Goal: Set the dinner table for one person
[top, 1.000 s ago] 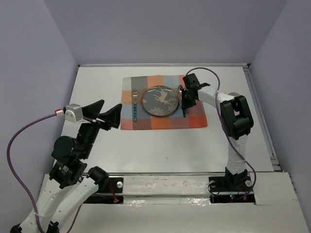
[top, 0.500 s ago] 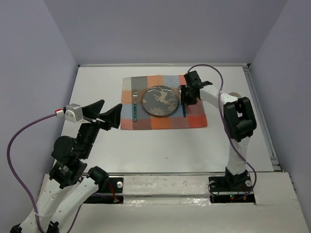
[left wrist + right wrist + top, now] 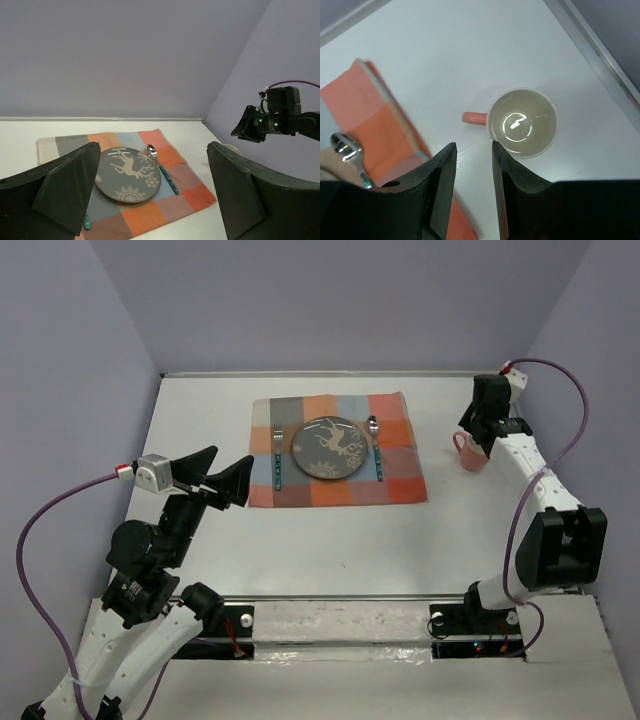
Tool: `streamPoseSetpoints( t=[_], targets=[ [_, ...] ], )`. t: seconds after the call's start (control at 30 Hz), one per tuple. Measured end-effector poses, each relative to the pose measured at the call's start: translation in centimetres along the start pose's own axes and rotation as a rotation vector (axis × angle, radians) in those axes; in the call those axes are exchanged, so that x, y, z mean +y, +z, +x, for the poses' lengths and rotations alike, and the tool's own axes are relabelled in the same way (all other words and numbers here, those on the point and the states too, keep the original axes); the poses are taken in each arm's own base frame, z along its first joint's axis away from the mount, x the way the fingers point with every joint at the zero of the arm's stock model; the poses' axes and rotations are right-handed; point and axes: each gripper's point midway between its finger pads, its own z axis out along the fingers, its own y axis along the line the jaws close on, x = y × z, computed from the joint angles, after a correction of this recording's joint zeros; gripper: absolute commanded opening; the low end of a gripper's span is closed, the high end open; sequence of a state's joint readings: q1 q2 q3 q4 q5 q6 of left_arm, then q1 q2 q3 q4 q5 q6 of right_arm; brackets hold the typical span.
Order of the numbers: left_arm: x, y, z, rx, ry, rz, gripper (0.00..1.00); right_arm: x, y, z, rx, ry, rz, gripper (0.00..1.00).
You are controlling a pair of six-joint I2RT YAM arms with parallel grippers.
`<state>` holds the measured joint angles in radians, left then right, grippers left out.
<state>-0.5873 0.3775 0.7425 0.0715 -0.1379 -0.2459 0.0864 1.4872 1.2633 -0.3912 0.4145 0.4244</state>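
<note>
My right gripper lowers onto the pink mug's rim [image 3: 467,443] [image 3: 490,127] beside its handle next, one finger inside, one outside, as the open fingers still hover above it.
The white dinner table [image 3: 300,540] carries a checkered cloth [image 3: 335,490]. On the cloth, a grey deer plate [image 3: 328,448] lies with a fork [image 3: 278,455] to its left and a spoon [image 3: 375,445] to its right. A pink mug [image 3: 470,452] stands on the bare table right of the cloth. My right gripper [image 3: 480,432] hovers over it, open and empty. In the right wrist view the gripper [image 3: 474,147] is just near of the mug's handle [image 3: 474,118], beside the mug [image 3: 522,122]. My left gripper [image 3: 215,478] is open and empty, left of the cloth.
A metal edge rail [image 3: 592,50] runs close behind the mug at the table's right side. Purple walls enclose the table on three sides. In the left wrist view the plate [image 3: 127,174], the spoon [image 3: 162,169] and the right arm [image 3: 272,117] show ahead.
My right gripper has left the spoon lying on the cloth beside the plate and swung right to above the mug. The left arm has not moved.
</note>
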Motion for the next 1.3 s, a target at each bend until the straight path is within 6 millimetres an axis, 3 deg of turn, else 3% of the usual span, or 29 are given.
streamPoseSetpoints(
  t=[0.07, 0.2, 0.33, 0.5, 0.7, 0.77, 0.87, 0.9, 1.17, 1.3],
  targets=[
    [0.0, 0.0, 0.1, 0.003, -0.002, 0.003, 0.99, -1.9, 1.3, 0.2, 0.007, 0.011, 0.063, 0.4],
    [0.0, 0.0, 0.3, 0.004, -0.004, 0.005, 0.99, -3.3, 3.9, 2.3, 0.07, -0.002, 0.117, 0.41],
    [-0.1, 0.0, 0.3, 0.004, -0.006, 0.009, 0.99, -3.8, 5.4, 4.1, 0.124, -0.021, 0.134, 0.41],
    [-0.2, 0.0, 0.3, 0.004, -0.007, 0.014, 0.99, -3.8, 5.9, 3.8, 0.125, -0.022, 0.13, 0.41],
    [-0.2, -0.1, 0.2, 0.001, -0.008, 0.015, 0.99, -4.0, 7.8, 4.4, 0.151, -0.018, 0.138, 0.4],
    [-0.2, -0.1, 0.2, 0.001, -0.008, 0.015, 0.99, -3.9, 8.6, 4.8, 0.162, -0.024, 0.142, 0.35],
    [-0.2, -0.1, 0.2, 0.001, -0.008, 0.015, 0.99, -3.7, 9.5, 4.8, 0.166, -0.032, 0.142, 0.12],
    [-0.2, -0.1, 0.2, 0.001, -0.008, 0.015, 0.99, -3.8, 9.7, 4.8, 0.165, -0.031, 0.146, 0.0],
    [-0.2, -0.1, 0.2, 0.001, -0.008, 0.015, 0.99, -3.2, 9.0, 3.8, 0.146, -0.09, 0.13, 0.0],
    [-0.2, 0.0, 0.2, 0.003, -0.007, 0.014, 0.99, 0.6, 7.4, 2.3, 0.107, -0.178, 0.044, 0.0]
  ],
)
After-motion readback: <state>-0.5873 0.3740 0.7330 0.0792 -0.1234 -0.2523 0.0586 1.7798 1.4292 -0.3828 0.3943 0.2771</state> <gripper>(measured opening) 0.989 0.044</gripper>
